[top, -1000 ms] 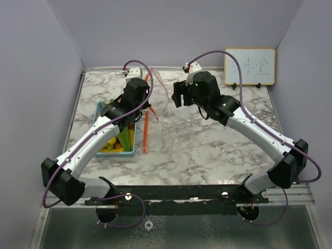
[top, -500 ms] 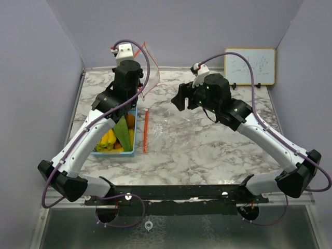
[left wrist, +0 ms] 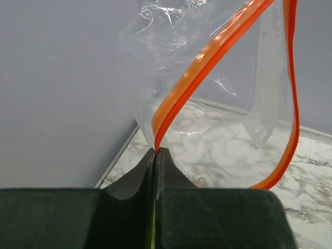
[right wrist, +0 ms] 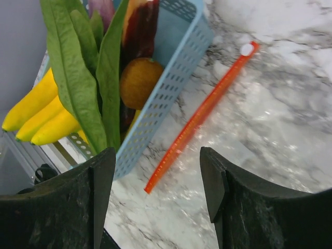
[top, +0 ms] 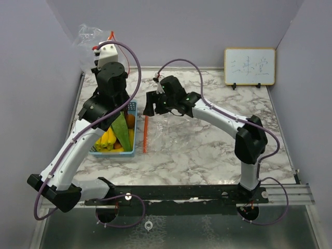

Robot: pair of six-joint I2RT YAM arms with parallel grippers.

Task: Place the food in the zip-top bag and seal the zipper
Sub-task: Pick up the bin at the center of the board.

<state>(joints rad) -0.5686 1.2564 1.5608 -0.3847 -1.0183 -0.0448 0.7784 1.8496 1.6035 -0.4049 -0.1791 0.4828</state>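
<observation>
I will lower my right gripper sideways onto the basket's rim beside the orange piece, since that rim lies below it and to its left in the top view.
My left gripper (top: 104, 41) is raised high over the back-left corner. It is shut on the orange zipper edge (left wrist: 207, 57) of a clear zip-top bag (left wrist: 171, 62), which hangs open above the fingertips (left wrist: 156, 151). The food sits in a light-blue basket (top: 130, 150): yellow bananas (right wrist: 36, 114), long green leaves (right wrist: 78, 67) and an orange round piece (right wrist: 140, 78). My right gripper (top: 149, 108) is open and empty, low over the table beside the basket's right wall (right wrist: 166, 88). An orange zipper strip (right wrist: 199, 116) with a white slider (right wrist: 247, 50) lies on the table below and beyond its fingers (right wrist: 78, 207).
The orange strip (top: 146, 134) lies on the marble table (top: 207, 145) just right of the basket, with clear film (top: 162, 129) beside it. A small whiteboard (top: 249, 66) leans at the back right. Purple walls enclose the table on three sides.
My left arm has lifted the bag up and to the left, from mid-table to the back-left corner. My right gripper has swung left and down to the strip by the basket.
</observation>
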